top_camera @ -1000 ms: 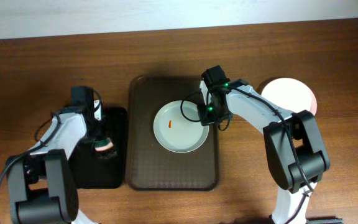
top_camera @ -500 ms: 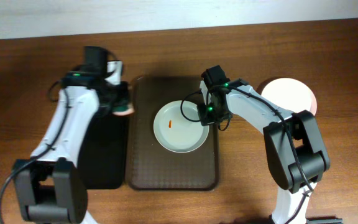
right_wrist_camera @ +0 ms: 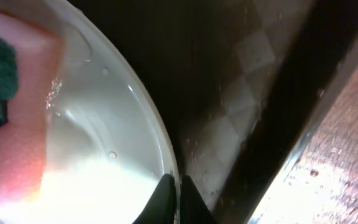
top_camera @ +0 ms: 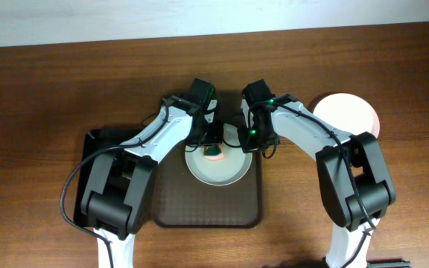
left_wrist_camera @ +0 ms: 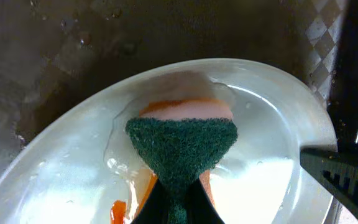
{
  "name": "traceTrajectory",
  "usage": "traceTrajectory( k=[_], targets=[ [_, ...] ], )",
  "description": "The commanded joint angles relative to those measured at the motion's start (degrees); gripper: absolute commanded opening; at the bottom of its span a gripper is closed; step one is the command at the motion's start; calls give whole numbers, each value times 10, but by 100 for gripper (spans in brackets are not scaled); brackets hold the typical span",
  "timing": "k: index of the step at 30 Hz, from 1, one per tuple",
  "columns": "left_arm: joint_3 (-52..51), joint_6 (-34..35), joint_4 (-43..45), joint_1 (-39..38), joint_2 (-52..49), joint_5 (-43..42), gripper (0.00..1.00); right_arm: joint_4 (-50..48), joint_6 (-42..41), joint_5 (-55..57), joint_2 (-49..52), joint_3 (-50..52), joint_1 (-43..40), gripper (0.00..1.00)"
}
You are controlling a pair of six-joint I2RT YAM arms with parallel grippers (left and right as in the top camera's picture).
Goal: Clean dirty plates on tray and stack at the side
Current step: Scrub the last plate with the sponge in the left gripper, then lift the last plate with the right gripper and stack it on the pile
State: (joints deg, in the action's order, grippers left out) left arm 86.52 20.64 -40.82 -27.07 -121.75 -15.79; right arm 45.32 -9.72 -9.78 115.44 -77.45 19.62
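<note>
I will next lift my left gripper off the plate, move it over to the smaller black tray point(top_camera: 104, 162) and lower it to let go of the sponge point(top_camera: 214, 153) there, because the sponge covers the middle of the plate.
A white plate point(top_camera: 218, 167) lies on the dark brown tray point(top_camera: 199, 205). My left gripper point(top_camera: 212, 146) is shut on a green-and-pink sponge point(top_camera: 214, 153) and presses it on the plate. In the left wrist view the sponge point(left_wrist_camera: 182, 140) covers the plate's point(left_wrist_camera: 61, 162) middle, with an orange smear point(left_wrist_camera: 118, 210) beside it. My right gripper point(top_camera: 249, 138) is shut on the plate's right rim; the right wrist view shows the fingers point(right_wrist_camera: 178, 196) pinching the rim point(right_wrist_camera: 163, 146), with the sponge point(right_wrist_camera: 8, 124) at the left. A clean white plate point(top_camera: 348, 113) sits at the right, off the tray.
A smaller glossy black tray point(top_camera: 99, 179) lies left of the brown tray. The wooden table point(top_camera: 408, 186) runs around both. The brown tray's raised rim point(right_wrist_camera: 303, 118) is close to my right gripper.
My left arm has lifted the sponge from the black tray, carried it right across the brown tray, and set it on the plate. The right gripper has kept still on the rim.
</note>
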Motion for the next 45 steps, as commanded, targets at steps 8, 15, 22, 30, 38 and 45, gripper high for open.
traceTrajectory(
  k=[8,15,22,30,38,45],
  targets=[
    [17,-73,-97,-2,-31,372,0,50,-87,45,2,5,-12,4],
    [130,-68,-167,-1,-3,437,0,63,-88,45,2,5,-17,4],
    [156,-68,-295,113,157,282,0,77,6,22,-13,-28,-16,4],
    [-101,-75,-212,340,204,172,0,89,21,19,-15,-52,-16,4],
    [-370,-105,133,336,204,190,25,84,50,19,-15,-52,-16,4],
    [-370,-105,131,336,204,190,100,144,50,66,-67,-156,33,4]
  ],
)
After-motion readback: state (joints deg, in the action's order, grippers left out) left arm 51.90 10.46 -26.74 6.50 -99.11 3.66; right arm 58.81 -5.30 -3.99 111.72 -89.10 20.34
